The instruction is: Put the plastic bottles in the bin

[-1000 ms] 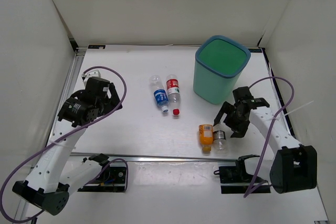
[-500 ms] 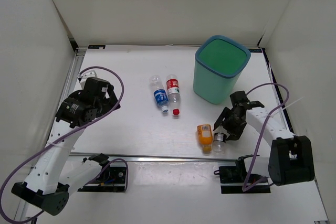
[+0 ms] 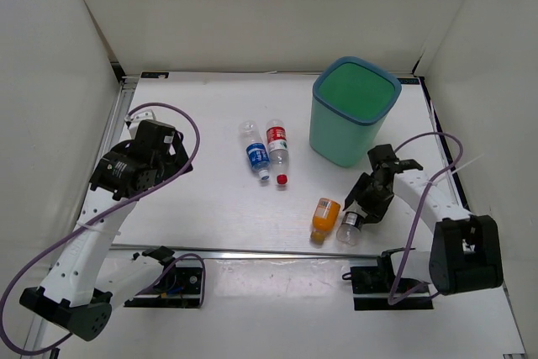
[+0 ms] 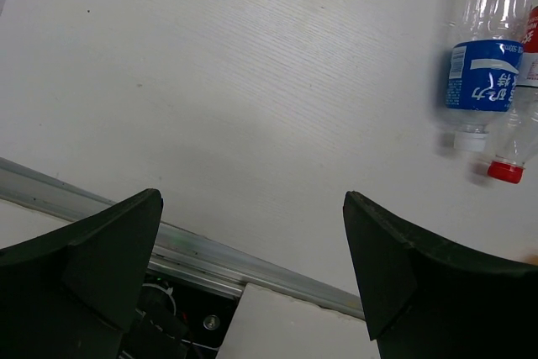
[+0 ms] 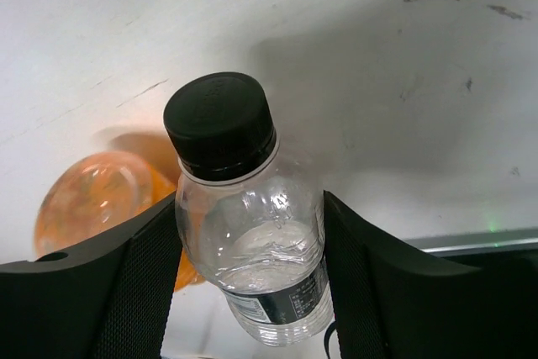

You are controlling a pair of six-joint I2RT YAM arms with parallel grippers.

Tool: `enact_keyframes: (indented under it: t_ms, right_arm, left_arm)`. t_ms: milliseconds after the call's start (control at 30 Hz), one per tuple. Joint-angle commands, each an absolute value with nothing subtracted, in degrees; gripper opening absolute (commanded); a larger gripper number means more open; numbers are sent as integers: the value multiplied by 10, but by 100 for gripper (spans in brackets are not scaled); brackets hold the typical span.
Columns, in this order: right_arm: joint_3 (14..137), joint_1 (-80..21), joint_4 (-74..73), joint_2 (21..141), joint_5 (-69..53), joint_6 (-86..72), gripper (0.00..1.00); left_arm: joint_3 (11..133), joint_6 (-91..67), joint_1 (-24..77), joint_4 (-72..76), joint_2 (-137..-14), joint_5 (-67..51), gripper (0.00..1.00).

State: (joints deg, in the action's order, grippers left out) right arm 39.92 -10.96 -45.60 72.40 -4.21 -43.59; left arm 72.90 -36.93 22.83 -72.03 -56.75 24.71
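Observation:
The bin's opening point(image 3: 360, 92) is higher than my right gripper and outward of it. Next, I will raise the clear bottle above the bin's rim, move it outward and release it inside the bin.
My right gripper point(image 3: 357, 214) point(image 5: 252, 250) is shut on the clear bottle with a dark label point(image 5: 252, 241) point(image 3: 350, 226), black cap pointing towards the wrist; both pads press its sides at the table's near edge. The orange bottle point(image 3: 324, 215) point(image 5: 92, 199) lies just left of it, tilted. The blue-label bottle point(image 3: 255, 155) point(image 4: 483, 73) and the red-label, red-capped bottle point(image 3: 277, 149) point(image 4: 519, 124) lie side by side mid-table. The teal bin point(image 3: 353, 111) stands upright at the back right. My left gripper point(image 3: 160, 161) point(image 4: 252, 266) hangs open over bare table at the left, holding nothing.
A metal rail point(image 3: 252, 251) point(image 4: 252, 262) runs along the table's near edge, with the arm bases and cables just below it. White walls enclose the left, back and right sides. The bin stands just behind my right arm.
My right gripper dropped onto the dark-label bottle and shut on it. The orange bottle was nudged left and tilted. The left arm shifted slightly.

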Motion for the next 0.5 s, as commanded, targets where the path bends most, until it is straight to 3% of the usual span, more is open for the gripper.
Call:
enact_keyframes:
  t_ms: [0, 200, 467]
  right_arm:
    - [461, -112, -521, 668, -21, -443, 37]
    - [589, -112, -604, 588, -44, -423, 36]
    - [883, -112, -669, 621, -87, -375, 34]
  left_arm:
    - [747, -365, 226, -720, -563, 260, 100]
    - [736, -365, 226, -714, -563, 266, 100]
    - [719, -370, 226, -697, -569, 249, 100]
